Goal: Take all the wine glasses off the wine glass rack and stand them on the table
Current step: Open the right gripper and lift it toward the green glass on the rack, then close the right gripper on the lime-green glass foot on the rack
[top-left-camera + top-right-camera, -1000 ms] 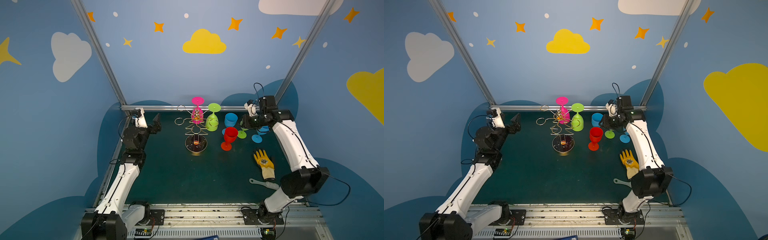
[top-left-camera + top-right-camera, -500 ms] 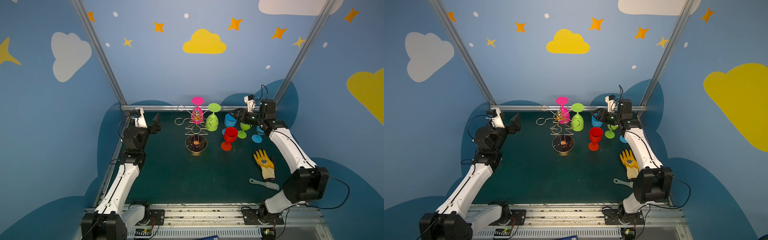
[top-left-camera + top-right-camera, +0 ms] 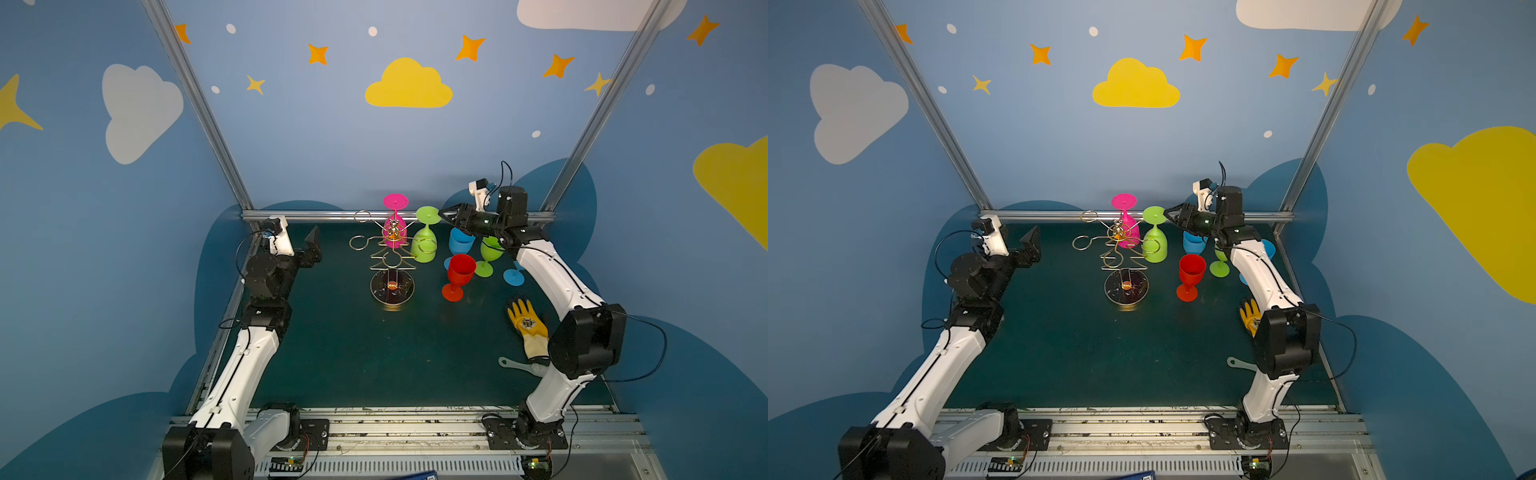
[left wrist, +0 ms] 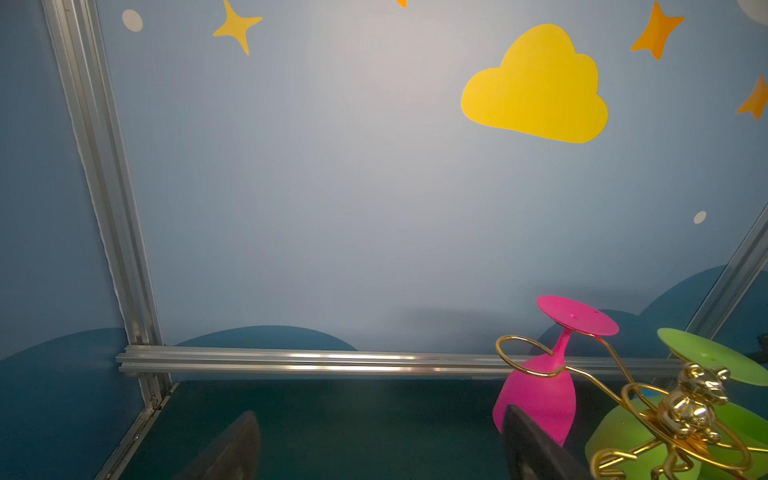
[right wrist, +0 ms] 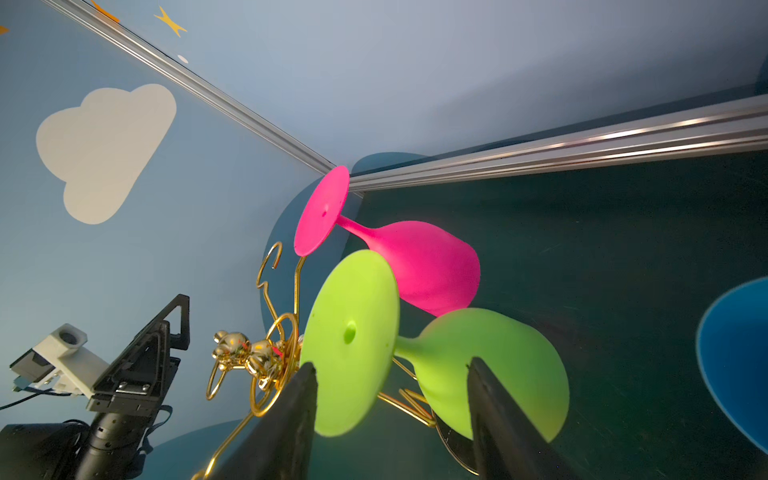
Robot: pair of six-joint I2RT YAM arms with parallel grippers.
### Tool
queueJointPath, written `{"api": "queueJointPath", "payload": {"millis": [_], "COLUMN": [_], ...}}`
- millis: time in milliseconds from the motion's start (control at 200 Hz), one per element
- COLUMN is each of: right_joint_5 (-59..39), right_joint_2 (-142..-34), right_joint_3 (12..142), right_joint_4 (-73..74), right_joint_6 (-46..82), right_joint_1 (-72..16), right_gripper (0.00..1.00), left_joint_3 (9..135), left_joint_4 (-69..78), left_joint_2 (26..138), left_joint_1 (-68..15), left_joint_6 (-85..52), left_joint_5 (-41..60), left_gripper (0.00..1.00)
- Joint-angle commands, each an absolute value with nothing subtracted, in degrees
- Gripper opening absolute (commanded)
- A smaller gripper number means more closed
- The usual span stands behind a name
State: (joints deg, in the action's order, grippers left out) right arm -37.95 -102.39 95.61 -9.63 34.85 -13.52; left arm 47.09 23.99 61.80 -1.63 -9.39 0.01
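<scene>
The green glass's foot disc is toward the rack (image 3: 392, 266), beside my right gripper's fingers, so next my right gripper needs to slide its open fingers that way and close them over the green glass's nearest rim (image 3: 436, 215).
The gold wine glass rack (image 3: 392, 266) stands mid-table on its round dark base (image 3: 1126, 287). Two wine glasses hang on it upside down: a pink one (image 3: 395, 226) at the back and a green one (image 3: 424, 245) on the right arm. My right gripper (image 3: 445, 217) is open, its tips just right of the green glass's foot (image 3: 1154, 214). In the right wrist view the right gripper (image 5: 391, 363) has its fingers on either side of the foot and stem of that green glass (image 5: 353, 340), apart from both. My left gripper (image 4: 379, 415) is open and empty at the back left (image 3: 307, 249).
Right of the rack stand a red glass (image 3: 459, 270), a blue glass (image 3: 460, 241) and a green glass (image 3: 490, 253), with another blue foot (image 3: 514, 276) by my right arm. A yellow glove (image 3: 528, 328) and a brush (image 3: 519, 365) lie front right. The back rail (image 3: 311, 215) is close.
My right gripper has swung left from above the standing glasses to the hanging green glass's foot, and its jaws have opened wider. The left arm has not moved.
</scene>
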Motion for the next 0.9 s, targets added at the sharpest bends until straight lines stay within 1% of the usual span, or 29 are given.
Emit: {"api": "queueJointPath", "payload": {"millis": [0, 135, 250, 541, 896], "right_joint_5": [-38.77, -38.88, -38.94, -39.85, -42.40], "right_joint_2": [-104.57, -106.61, -108.04, -108.59, -107.84], "right_joint_3": [98.31, 100.22, 101.55, 102.04, 100.90], "right_joint_4": [-7.76, -7.71, -7.98, -7.38, -3.49], "right_joint_6": [36.31, 36.91, 37.22, 38.22, 41.86], "right_joint_1": [-14.03, -14.59, -14.93, -14.99, -14.68], "right_gripper": [0.57, 0.56, 0.51, 0.23, 0.05], "left_joint_3": [46.44, 46.43, 46.53, 46.52, 46.54], "left_joint_4": [24.48, 24.43, 24.37, 24.43, 24.26], "left_joint_2": [60.93, 61.06, 61.23, 61.31, 61.19], "left_joint_1": [-1.46, -1.42, -1.46, -1.32, -1.18], "left_joint_6": [-9.63, -9.82, -9.93, -9.84, -9.88], "left_joint_5": [-0.35, -0.35, -0.35, -0.61, -0.62], "left_gripper": [0.90, 0.90, 0.90, 0.90, 0.90]}}
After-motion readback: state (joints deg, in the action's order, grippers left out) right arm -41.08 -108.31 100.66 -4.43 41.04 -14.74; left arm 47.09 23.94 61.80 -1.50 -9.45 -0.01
